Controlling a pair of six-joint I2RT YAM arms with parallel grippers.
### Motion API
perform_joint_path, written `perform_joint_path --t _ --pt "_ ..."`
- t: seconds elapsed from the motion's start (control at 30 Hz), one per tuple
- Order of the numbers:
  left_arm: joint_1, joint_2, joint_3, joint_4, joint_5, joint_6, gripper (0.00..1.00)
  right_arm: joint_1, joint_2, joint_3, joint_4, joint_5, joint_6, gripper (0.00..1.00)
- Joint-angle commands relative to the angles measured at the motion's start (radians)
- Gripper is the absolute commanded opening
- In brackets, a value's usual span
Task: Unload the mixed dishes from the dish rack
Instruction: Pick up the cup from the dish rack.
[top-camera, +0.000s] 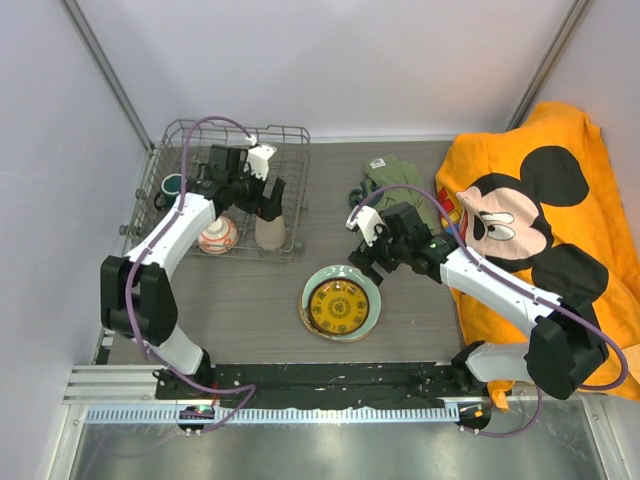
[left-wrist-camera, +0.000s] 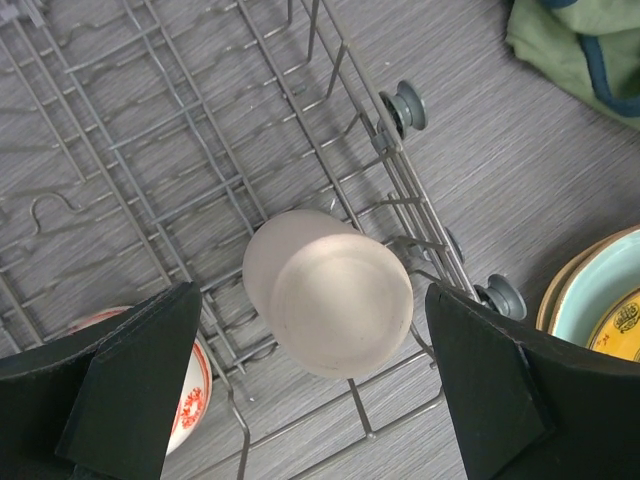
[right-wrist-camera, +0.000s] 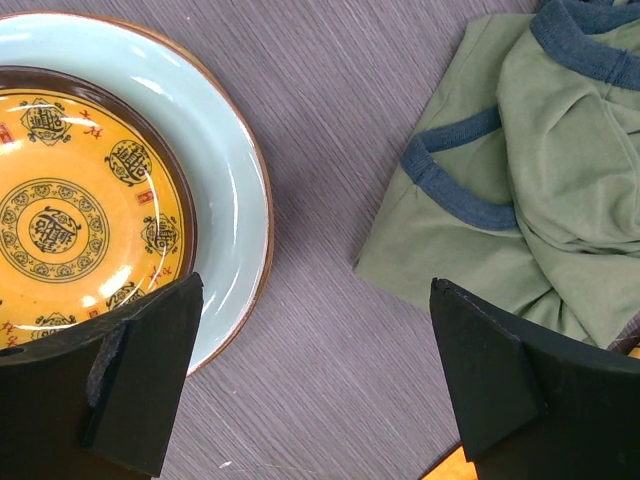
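Observation:
Next, my left gripper moves down with its open fingers on either side of the beige cup, then closes on the cup's sides.
The grey wire dish rack stands at the far left. Inside it sit a dark green mug, a red-and-white bowl and an upside-down beige cup. My left gripper hovers open just above the cup. In the left wrist view the cup lies between the spread fingers of the left gripper, untouched, with the bowl beside it. On the table a small yellow patterned plate rests on a pale green plate. My right gripper stands open and empty over bare table beside them.
An olive-green garment lies behind the right gripper, also in the right wrist view. An orange Mickey Mouse towel covers the right side. The plate stack sits at the table's middle, near the rack's front corner. Walls enclose the back and sides.

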Motion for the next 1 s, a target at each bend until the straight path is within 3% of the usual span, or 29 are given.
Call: perform_joint_path --t 0.0,0.97 --pt "-0.028 0.005 0.046 -0.005 -0.035 0.017 1.00 0.002 -0.009 -0.002 0.035 0.014 -0.010 1.00" --pt "-0.092 0.072 0.031 -0.022 -0.173 0.091 1.00 0.003 -0.003 -0.008 0.031 0.022 -0.022 1.00"
